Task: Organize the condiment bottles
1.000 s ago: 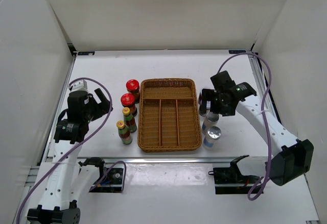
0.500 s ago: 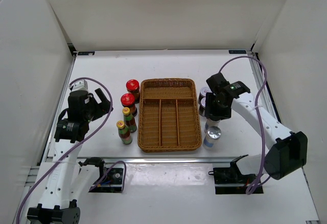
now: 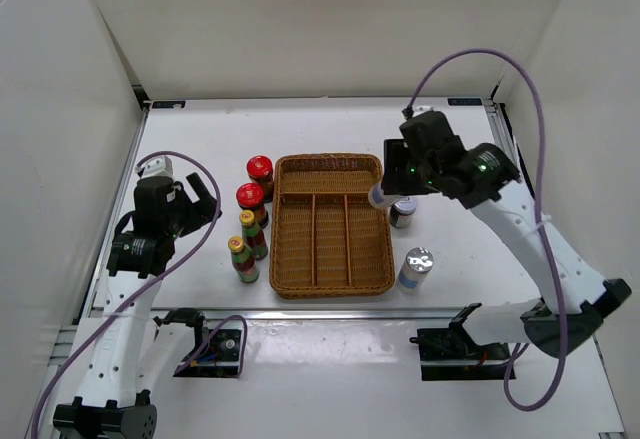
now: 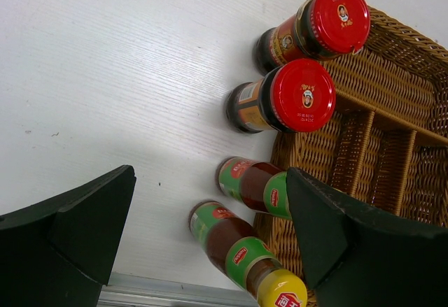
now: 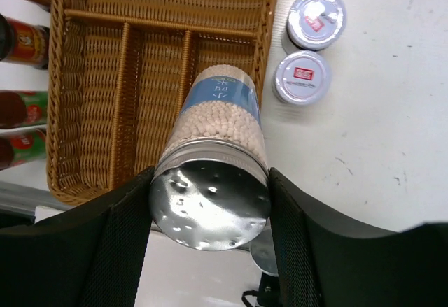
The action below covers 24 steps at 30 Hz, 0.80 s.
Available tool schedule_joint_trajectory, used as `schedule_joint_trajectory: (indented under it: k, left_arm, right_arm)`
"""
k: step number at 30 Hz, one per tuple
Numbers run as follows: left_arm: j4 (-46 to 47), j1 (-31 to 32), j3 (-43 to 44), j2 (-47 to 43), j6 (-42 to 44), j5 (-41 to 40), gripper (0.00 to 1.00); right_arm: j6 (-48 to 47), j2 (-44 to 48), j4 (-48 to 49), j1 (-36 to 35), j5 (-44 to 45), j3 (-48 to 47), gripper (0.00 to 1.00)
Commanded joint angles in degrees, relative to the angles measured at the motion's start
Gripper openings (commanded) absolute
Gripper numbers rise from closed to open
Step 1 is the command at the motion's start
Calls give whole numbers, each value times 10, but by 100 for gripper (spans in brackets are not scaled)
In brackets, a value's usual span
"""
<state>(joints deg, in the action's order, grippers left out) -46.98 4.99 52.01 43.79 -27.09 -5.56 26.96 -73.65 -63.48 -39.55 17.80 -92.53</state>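
My right gripper is next to move across the tray's rim and down, lowering the pale cylinder into the far end of the tray's long section beside the white-lidded jars, since that section is empty.
My right gripper point(image 3: 393, 181) point(image 5: 210, 212) is shut on a pale silver-topped cylinder point(image 3: 379, 196) point(image 5: 219, 129), held in the air over the right edge of the wicker tray point(image 3: 330, 160) point(image 5: 57, 111). A second silver-topped cylinder point(image 3: 415, 266) stands on the table right of the tray. Two white-lidded dark jars point(image 5: 317, 18) point(image 5: 302, 77) stand beside the tray's right rim; the top view shows one of them point(image 3: 403, 212). Left of the tray stand two red-lidded jars point(image 3: 260, 170) point(image 3: 250, 197) and two yellow-capped bottles point(image 3: 253, 234) point(image 3: 242, 259). My left gripper point(image 3: 196, 201) point(image 4: 210, 177) is open above bare table left of the jars and bottles point(image 4: 238, 247), touching nothing.
The tray has three long compartments and one cross compartment at the far end, all holding nothing. White walls enclose the table on three sides. The metal front edge point(image 3: 300, 311) runs just below the tray and bottles.
The right gripper closed on the silver-topped cylinder, lifted it off the table and carried it left to the tray's right edge. The left arm has not moved.
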Motion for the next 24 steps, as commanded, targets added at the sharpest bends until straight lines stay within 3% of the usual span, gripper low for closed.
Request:
schedule_joint_trajectory:
  k: [1, 10, 13, 14, 16, 24]
  left_arm:
    - [-6, 0, 0, -3, -1, 4, 100]
    - [0, 0, -5, 13, -1, 15, 100]
    - [0, 0, -5, 18, -1, 15, 100]
    - [0, 0, -5, 18, -1, 20, 100]
    - [0, 0, -5, 18, -1, 20, 100]
    - [0, 0, -5, 18, -1, 20, 100]
  right_arm:
    - [-21, -54, 74, -9, -5, 17, 22]
    - [-17, -183, 185, -4, -60, 108, 22]
    - [-11, -209, 185, -4, -66, 113, 50]
    - [-11, -209, 179, -4, -66, 113, 81]
    - [-11, -199, 163, -9, -49, 100, 100]
    - [11, -55, 30, -16, 66, 26, 100]
